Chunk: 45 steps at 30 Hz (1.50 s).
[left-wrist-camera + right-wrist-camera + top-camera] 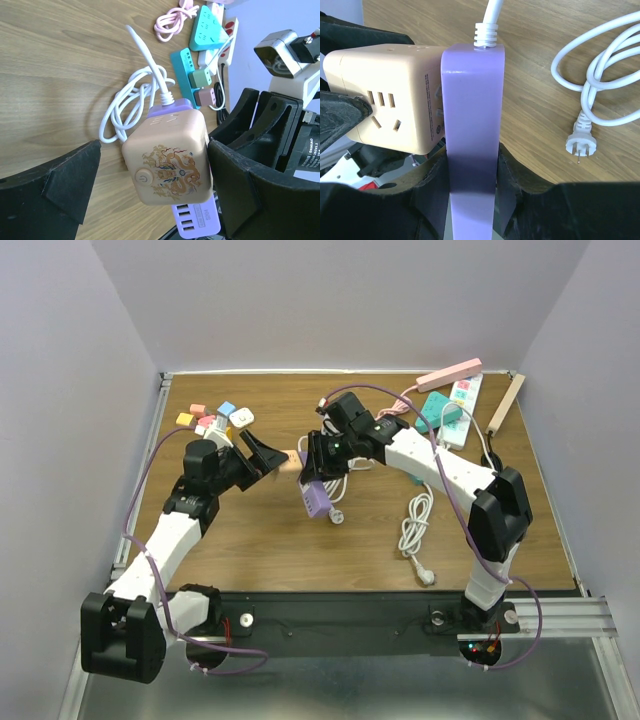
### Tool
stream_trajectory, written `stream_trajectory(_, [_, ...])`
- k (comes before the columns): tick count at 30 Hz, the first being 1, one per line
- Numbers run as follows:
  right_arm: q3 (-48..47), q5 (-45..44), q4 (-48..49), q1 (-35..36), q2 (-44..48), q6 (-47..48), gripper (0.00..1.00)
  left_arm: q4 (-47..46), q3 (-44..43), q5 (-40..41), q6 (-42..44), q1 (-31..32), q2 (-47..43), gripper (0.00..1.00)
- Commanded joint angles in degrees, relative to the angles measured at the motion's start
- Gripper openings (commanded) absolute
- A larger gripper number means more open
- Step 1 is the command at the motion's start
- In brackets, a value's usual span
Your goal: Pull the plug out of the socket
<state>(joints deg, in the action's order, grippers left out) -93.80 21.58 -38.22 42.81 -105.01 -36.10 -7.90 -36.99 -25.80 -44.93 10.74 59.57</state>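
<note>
I will next move my left gripper farther over the cube [290, 458] [169, 158], toward the purple power strip, and then close it.
A beige cube plug adapter [167, 162] with a gold dragon print sits plugged into the side of a purple power strip [472, 115]. In the top view the cube [290, 458] and strip [314, 497] are held above the table's middle. My right gripper [472, 175] is shut on the purple strip, one finger on each flat side. My left gripper [154, 165] is open, with its jaws to either side of the cube; the right finger [235, 185] is close against it and the left finger [70, 185] stands apart. The cube also shows in the right wrist view [385, 95].
A coiled white cord with a plug [415, 525] lies right of centre. Teal [440, 412], white [462, 405], pink and beige [450, 373] power strips lie at the back right. Small coloured adapters [210, 418] sit at the back left.
</note>
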Motion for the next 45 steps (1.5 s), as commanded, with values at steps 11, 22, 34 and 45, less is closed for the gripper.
stream_trajectory(11, [-2.79, 6.98, 8.07, -0.18, 1.39, -0.64, 0.0, -7.48, -1.06, -4.7, -5.35, 2.08, 3.36, 0.99])
stream_trajectory(22, [-3.23, 8.56, 8.6, -0.18, -1.07, -0.03, 0.0, -9.85, -2.03, -6.01, -4.91, 3.94, 6.35, 0.6])
stream_trajectory(34, [-1.21, 8.3, 8.51, -0.18, -1.16, 1.03, 0.62, -8.71, -1.68, -5.66, -4.03, 3.94, 7.05, 0.18])
stream_trajectory(45, [1.33, 5.4, 9.04, 1.31, -2.04, 2.08, 0.79, -11.87, -3.17, -5.93, -7.72, 3.85, 8.02, 0.02])
